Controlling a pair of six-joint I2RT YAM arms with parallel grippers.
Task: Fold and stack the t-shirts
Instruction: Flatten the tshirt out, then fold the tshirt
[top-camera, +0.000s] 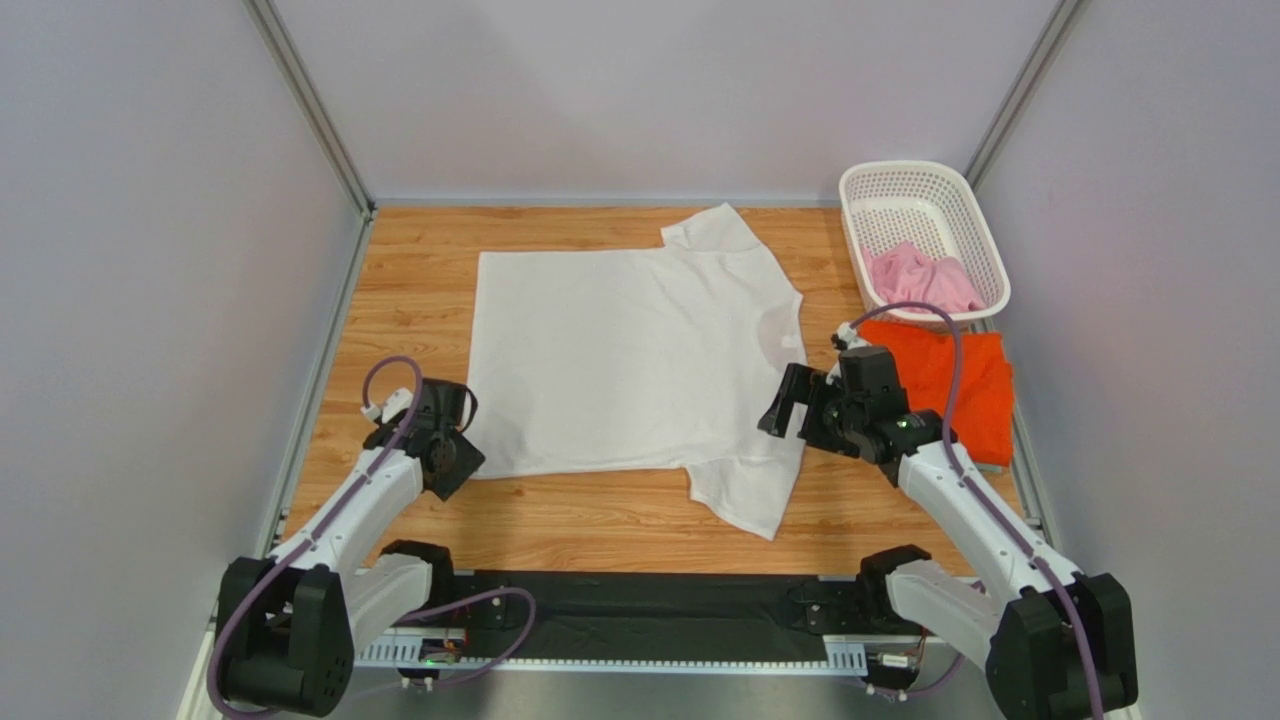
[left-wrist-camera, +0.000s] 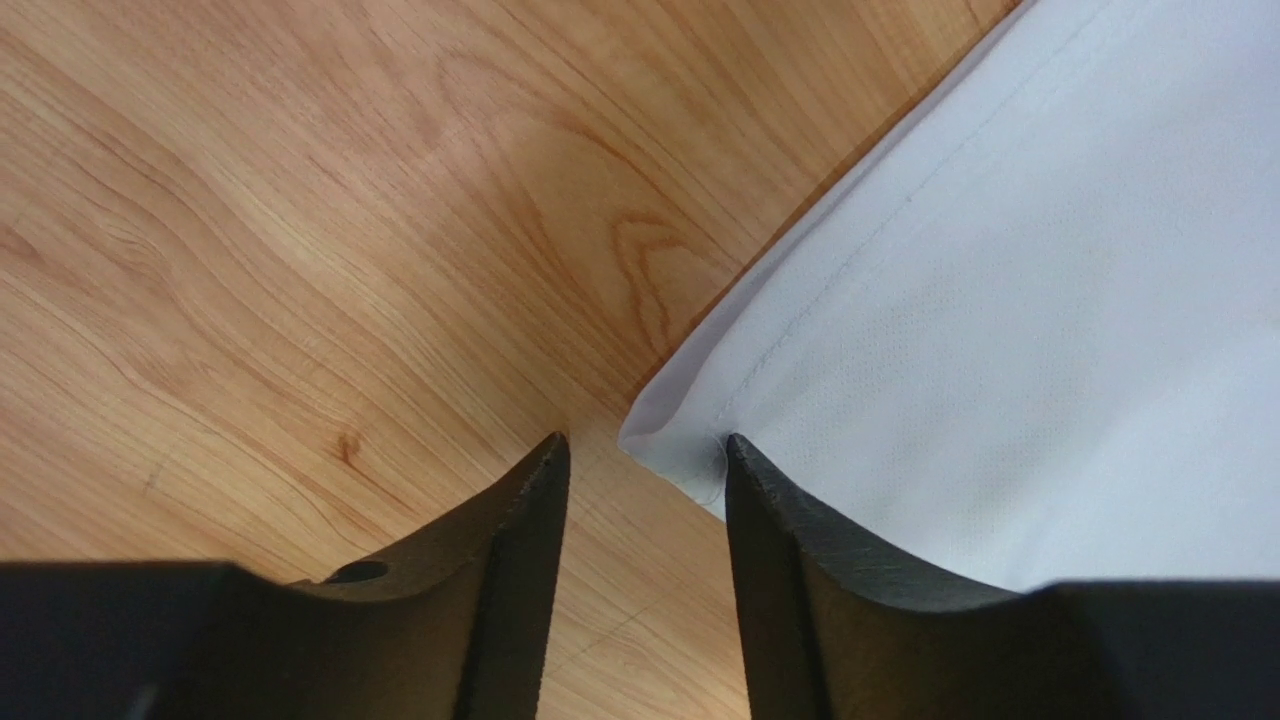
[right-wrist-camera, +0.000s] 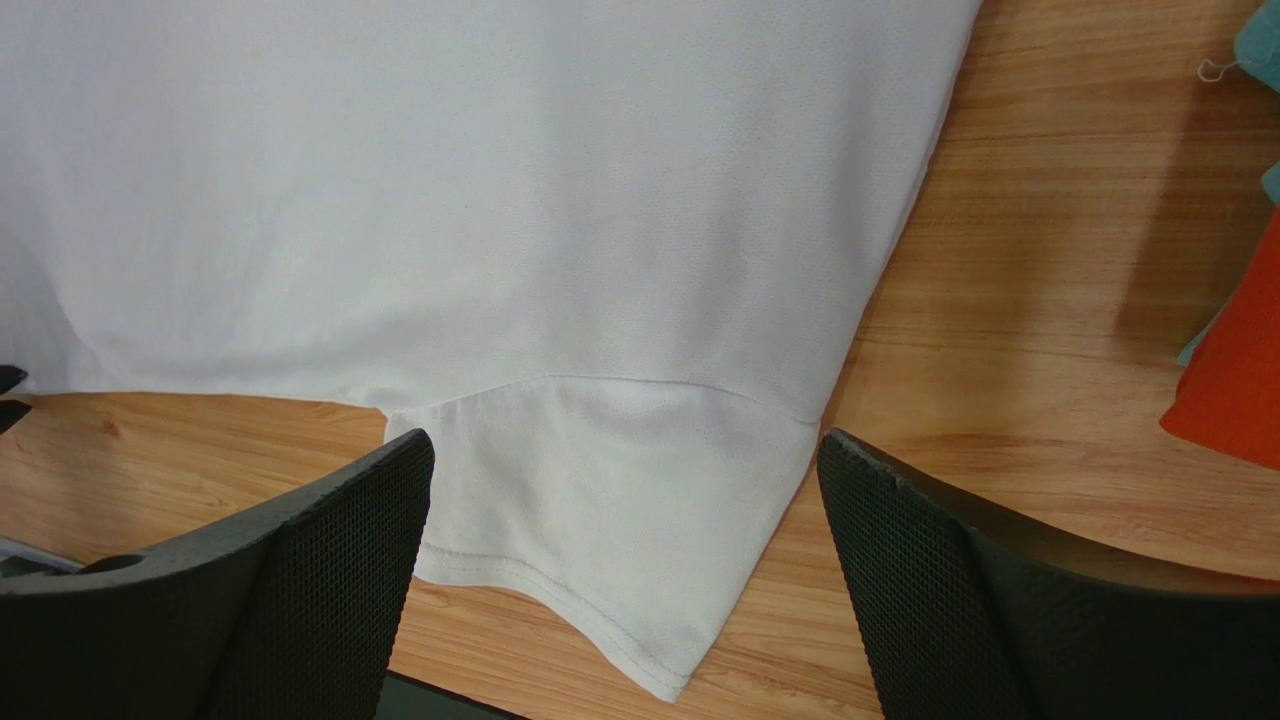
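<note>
I should pull my right gripper back and lower its open fingers onto the near sleeve's pointed cuff corner (top-camera: 771, 534) (right-wrist-camera: 667, 687), which is below the gripper and back toward the base.
A white t-shirt (top-camera: 631, 360) lies spread flat on the wooden table, collar to the right. My left gripper (top-camera: 463, 458) is low at its near left hem corner. In the left wrist view that corner of the white t-shirt (left-wrist-camera: 1022, 300) pokes into the gap of the left gripper (left-wrist-camera: 646, 443), whose jaws stand apart, the right fingertip (left-wrist-camera: 751, 480) touching the cloth. My right gripper (top-camera: 781, 408) hovers wide open over the near sleeve (right-wrist-camera: 601, 540), nothing held. An orange t-shirt (top-camera: 962, 383) lies folded at the right. A pink t-shirt (top-camera: 920, 278) sits crumpled in the basket.
The white lattice basket (top-camera: 902, 173) stands at the back right corner. Grey walls close in the table on three sides. A black rail (top-camera: 631, 600) runs along the near edge between the arm bases. Bare wood (top-camera: 406, 285) shows left of the shirt.
</note>
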